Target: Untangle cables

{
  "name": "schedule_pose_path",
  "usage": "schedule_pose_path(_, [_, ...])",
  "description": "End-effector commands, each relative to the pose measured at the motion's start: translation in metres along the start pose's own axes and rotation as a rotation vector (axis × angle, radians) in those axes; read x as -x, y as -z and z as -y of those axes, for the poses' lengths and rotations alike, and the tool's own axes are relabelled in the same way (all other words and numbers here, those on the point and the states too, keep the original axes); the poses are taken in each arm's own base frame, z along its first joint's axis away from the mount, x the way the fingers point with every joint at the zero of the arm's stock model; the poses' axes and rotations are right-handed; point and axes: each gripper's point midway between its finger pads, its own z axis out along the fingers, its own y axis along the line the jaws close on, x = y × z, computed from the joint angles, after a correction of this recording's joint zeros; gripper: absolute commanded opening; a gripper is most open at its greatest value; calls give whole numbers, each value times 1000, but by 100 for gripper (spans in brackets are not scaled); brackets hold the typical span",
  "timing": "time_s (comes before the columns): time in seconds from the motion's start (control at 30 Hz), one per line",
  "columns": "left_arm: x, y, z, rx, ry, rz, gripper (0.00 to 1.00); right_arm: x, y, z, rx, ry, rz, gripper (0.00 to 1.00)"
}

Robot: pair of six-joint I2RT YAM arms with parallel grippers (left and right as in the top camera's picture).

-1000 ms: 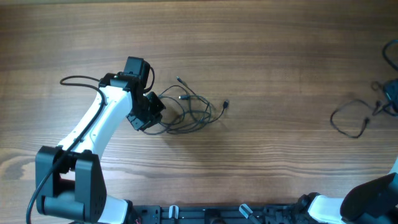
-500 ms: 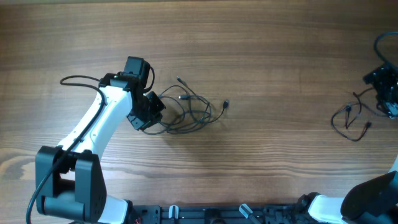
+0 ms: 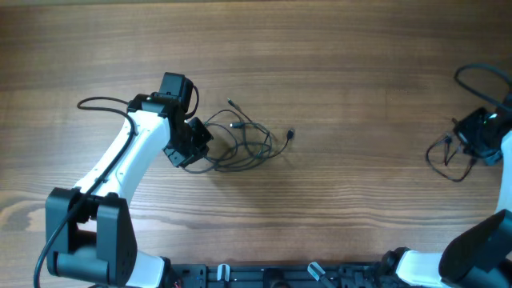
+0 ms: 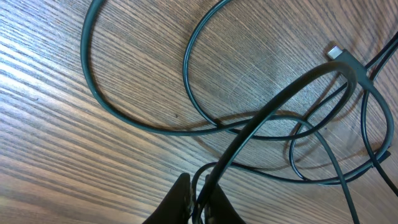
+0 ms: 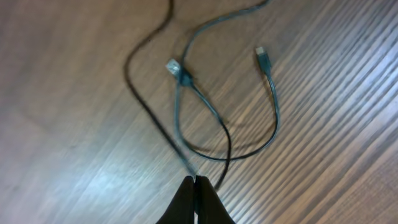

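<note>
Next I need to move my left gripper to the right in the overhead view over the nearest loops and release the held piece of cable, as it still arcs into the tangle.
The cables (image 3: 244, 140) lie as a loose tangle of thin black loops with small silvery plugs at the table's middle left. My left gripper (image 3: 194, 157) is at the tangle's left edge. In the left wrist view its jaws (image 4: 200, 198) are shut on one strand (image 4: 280, 102), and a plug (image 4: 336, 52) lies at the upper right. A separate cable (image 3: 432, 160) lies at the far right. My right gripper (image 3: 470, 138) is over its right side. In the right wrist view the jaws (image 5: 194, 186) are shut where the blurred strand of that cable (image 5: 276, 118) meets them.
A thicker black arm cable (image 3: 100, 102) loops at the left behind the left arm. Another arm cable (image 3: 480, 70) arcs at the far right edge. The arm bases stand along the front edge (image 3: 264, 272). The table is bare wood.
My right gripper has moved left and toward the front, and the separate cable's loop has shifted and changed shape with it. The left arm and the tangle have not moved.
</note>
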Motion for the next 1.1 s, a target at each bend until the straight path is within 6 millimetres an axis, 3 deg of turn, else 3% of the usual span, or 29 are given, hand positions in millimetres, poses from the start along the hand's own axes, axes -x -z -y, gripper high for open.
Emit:
schedule_pose_path(0.0, [0,-1,1,0,2,-2,10,-13,-22,4,-12,-44,-34,4])
schedule_pose_path(0.1, [0,-1,2,-1,2,-1,10,-22,-29,-31,200,65,-64,4])
schedule_pose_path(0.17, [0,-1,2,-1,2,-2,10,-36,-23,-72,467,219,-92,4])
schedule_pose_path(0.27, [-1,-1,2,0,1,-2,10,-52,-15,-97,661,275,-122,4])
schedule_pose_path(0.47, [-2,-1,0,5,2,-7,10,-60,-26,-89,624,260,-138,6])
schedule_pose_path(0.87, [4,-1,10,-36,-7,13,7,-64,-24,-90,640,252,-160,5])
schedule_pose_path(0.97, [3,1,31,-136,-28,-4,4,-77,-15,-109,714,297,-189,5])
schedule_pose_path(1.07, [-10,10,79,-358,-198,-56,4,-105,-9,-137,743,418,-221,12])
